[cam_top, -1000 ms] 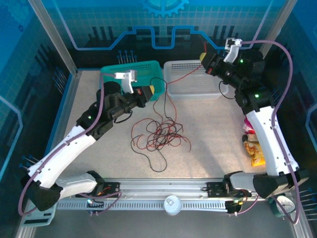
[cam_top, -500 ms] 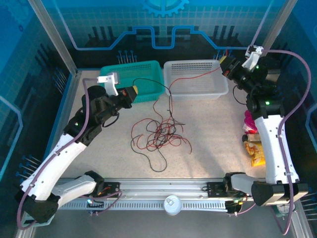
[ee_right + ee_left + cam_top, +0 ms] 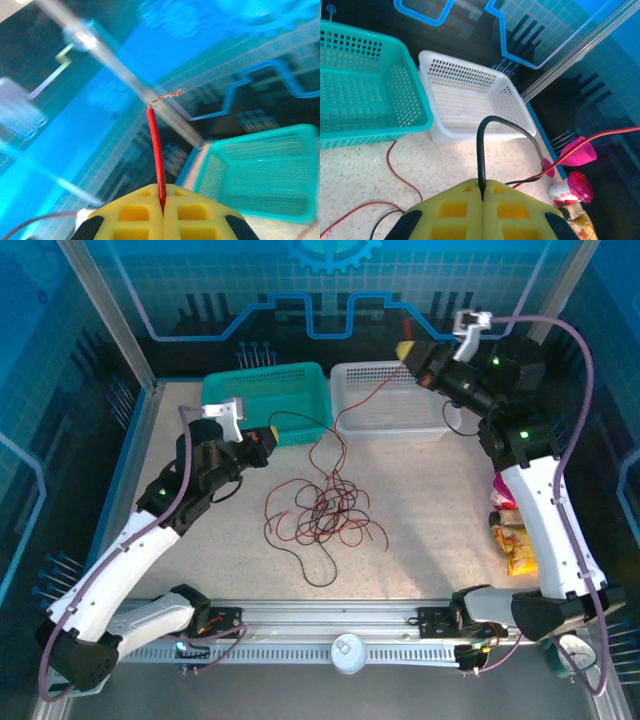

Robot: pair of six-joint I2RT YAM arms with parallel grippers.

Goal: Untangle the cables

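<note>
I need to lower my left gripper almost straight down next. I should release the black cable there, which already arches toward the tangle.
The cables [image 3: 322, 510], thin red and black wires, lie in a loose tangle on the table's middle. My left gripper [image 3: 268, 433] hovers in front of the teal basket, shut on a black cable [image 3: 481, 145] that arches up from its yellow fingertips [image 3: 465, 192] and curves down toward the tangle. My right gripper [image 3: 408, 350] is raised over the white basket's back edge, shut on a red cable [image 3: 156, 145] whose bare copper end [image 3: 167, 95] sticks out past the jaws. That red cable [image 3: 368, 396] slopes down across the white basket to the tangle.
A teal basket [image 3: 265, 390] and a white basket [image 3: 390, 400] stand side by side at the back. Snack packets [image 3: 512, 540] and pink items [image 3: 575, 152] lie along the right edge. A round white cap [image 3: 349, 652] sits on the front rail.
The left gripper drew back leftward with the black cable. The right gripper swung right, then came back left and higher, still holding the red cable, which now slopes more steeply.
</note>
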